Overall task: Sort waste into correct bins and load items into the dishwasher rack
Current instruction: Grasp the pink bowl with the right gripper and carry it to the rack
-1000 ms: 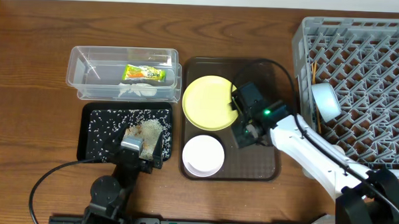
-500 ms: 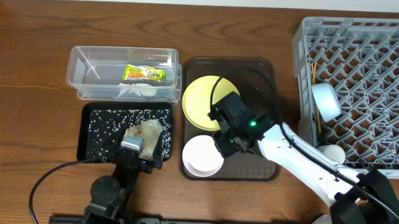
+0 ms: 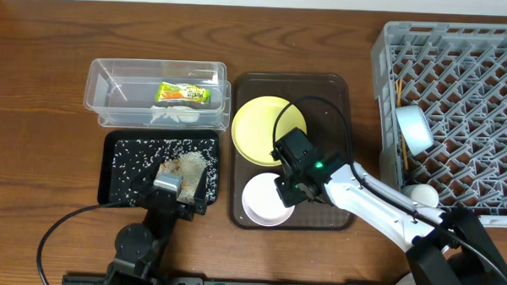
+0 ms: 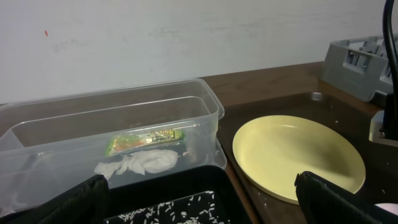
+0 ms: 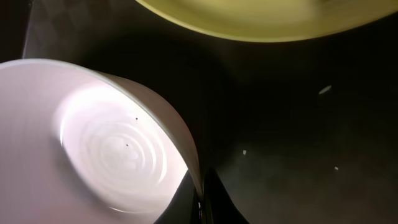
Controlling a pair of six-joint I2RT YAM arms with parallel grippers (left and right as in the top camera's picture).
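Note:
The white bowl tilts and travels up, outward and toward the rack [image 3: 466, 99] next in my right gripper, which releases it on the rack's empty wires beyond the light-blue bowl.
The white bowl [image 3: 264, 204] sits at the front of the dark brown serving tray [image 3: 333, 103]. My right gripper [image 3: 287, 193] is shut on its right rim; the right wrist view shows both fingers [image 5: 200, 186] pinching the bowl wall [image 5: 106, 143]. The yellow-green plate [image 3: 258, 126] lies just behind it on the tray. My left gripper [image 3: 183, 178] is open and empty over the black tray [image 3: 117, 184], which holds rice scraps [image 3: 185, 164]. The clear tub [image 3: 94, 95] holds the wrapper [image 3: 183, 93] and the tissue [image 3: 174, 114]. The light-blue bowl [image 3: 413, 129] and chopsticks [image 3: 400, 122] are in the grey rack [image 3: 466, 99].
The left wrist view shows the tub's wrapper [image 4: 146, 140] and tissue [image 4: 140, 163], the black tray [image 4: 186, 186] and the plate [image 4: 292, 152]. A cable loops over the serving tray above the right arm. The rack fills the table's right side.
My right gripper moved left and forward from beside the plate to the white bowl and closed on its rim. The bowl shifted slightly right. The left arm has not moved.

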